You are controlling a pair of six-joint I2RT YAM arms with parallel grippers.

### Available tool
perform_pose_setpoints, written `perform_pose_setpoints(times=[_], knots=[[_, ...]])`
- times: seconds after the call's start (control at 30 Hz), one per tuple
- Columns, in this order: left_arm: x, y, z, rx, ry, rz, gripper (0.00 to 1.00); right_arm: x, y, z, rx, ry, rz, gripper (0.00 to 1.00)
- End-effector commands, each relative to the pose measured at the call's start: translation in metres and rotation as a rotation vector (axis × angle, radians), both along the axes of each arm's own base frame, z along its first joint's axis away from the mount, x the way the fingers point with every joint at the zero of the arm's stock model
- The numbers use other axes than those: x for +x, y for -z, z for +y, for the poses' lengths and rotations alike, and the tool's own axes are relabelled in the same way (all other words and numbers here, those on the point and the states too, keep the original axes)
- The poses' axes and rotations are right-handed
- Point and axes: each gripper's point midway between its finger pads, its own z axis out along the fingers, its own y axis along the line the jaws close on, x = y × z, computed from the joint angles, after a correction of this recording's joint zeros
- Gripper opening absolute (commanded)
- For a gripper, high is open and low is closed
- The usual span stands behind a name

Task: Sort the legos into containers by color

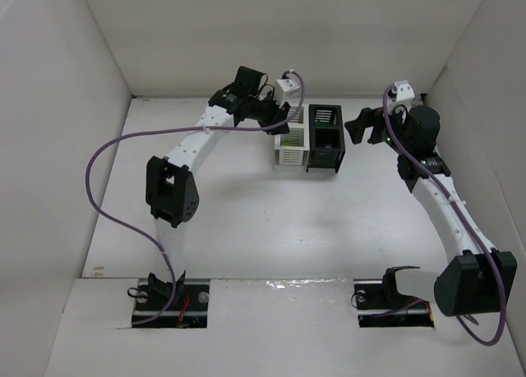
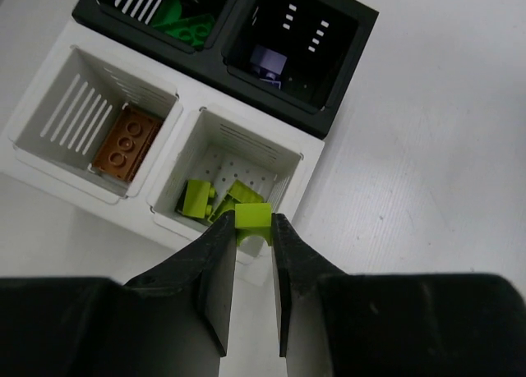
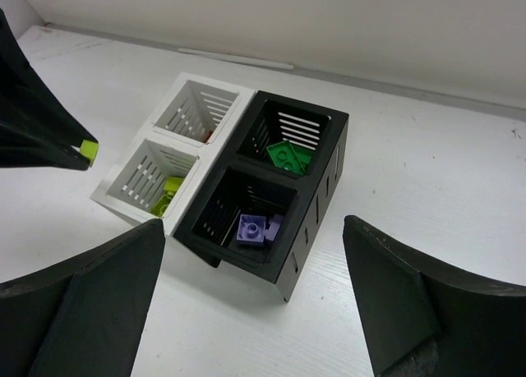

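Observation:
My left gripper will next move down and in past the white bin's rim, over the yellow-green legos (image 1: pixel 291 144) (image 2: pixel 222 195), because the lego I hold has the same color as them.
The four joined containers (image 1: pixel 289 157) stand at the middle back of the table. My left gripper (image 2: pixel 253 226) is shut on a yellow-green lego (image 2: pixel 253 216) and holds it above the near rim of the white bin (image 2: pixel 289 157) that has several yellow-green legos (image 2: pixel 197 198) in it. The other white bin holds an orange-brown lego (image 2: pixel 125 143). One black bin holds green legos (image 2: pixel 187 25), the other lavender legos (image 3: pixel 253 229). My right gripper (image 3: pixel 255 222) is open and empty, hovering beside the black bins. In the top view the left gripper (image 1: pixel 288 114) and the right gripper (image 1: pixel 358 127) flank the block.
White walls close in the table at the left, back and right. The left arm's purple cable (image 1: pixel 103 159) loops out over the left side of the table. Both arm bases sit at the near edge.

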Motion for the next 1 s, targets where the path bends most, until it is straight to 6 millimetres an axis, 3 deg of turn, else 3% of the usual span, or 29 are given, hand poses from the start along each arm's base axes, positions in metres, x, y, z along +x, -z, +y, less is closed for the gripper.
perform_pose_setpoints(times=[0.0,0.2,0.63,0.73,0.77,0.83,0.87,0.9,0.97], knots=[[0.006,-0.03,-0.016,-0.06,0.008,-0.051,0.11,0.006,-0.028,-0.004,0.009,0.02,-0.069,0.94],[0.007,0.004,-0.029,-0.009,0.004,-0.02,0.17,0.006,-0.028,-0.004,0.009,0.02,-0.069,0.96],[0.033,0.025,-0.031,0.015,-0.076,-0.042,0.23,0.003,-0.027,-0.003,0.01,0.011,-0.069,0.97],[0.035,0.03,-0.03,0.025,-0.083,-0.037,0.38,0.003,-0.027,-0.003,0.01,0.011,-0.069,0.97],[0.036,0.029,-0.031,0.021,-0.083,-0.045,0.57,0.003,-0.027,-0.003,0.01,0.011,-0.069,0.97],[0.039,0.028,-0.031,0.018,-0.097,-0.049,0.73,0.004,-0.029,-0.003,0.011,0.011,-0.078,0.99],[0.038,0.02,-0.03,0.01,-0.098,-0.06,0.77,0.003,-0.025,-0.001,0.011,0.002,-0.069,0.99],[0.038,0.012,-0.032,-0.007,-0.091,-0.076,0.89,0.003,-0.025,-0.001,0.011,0.002,-0.069,0.99],[0.032,-0.022,-0.035,-0.072,-0.101,-0.077,0.93,0.002,-0.025,0.0,0.013,-0.007,-0.069,0.99]])
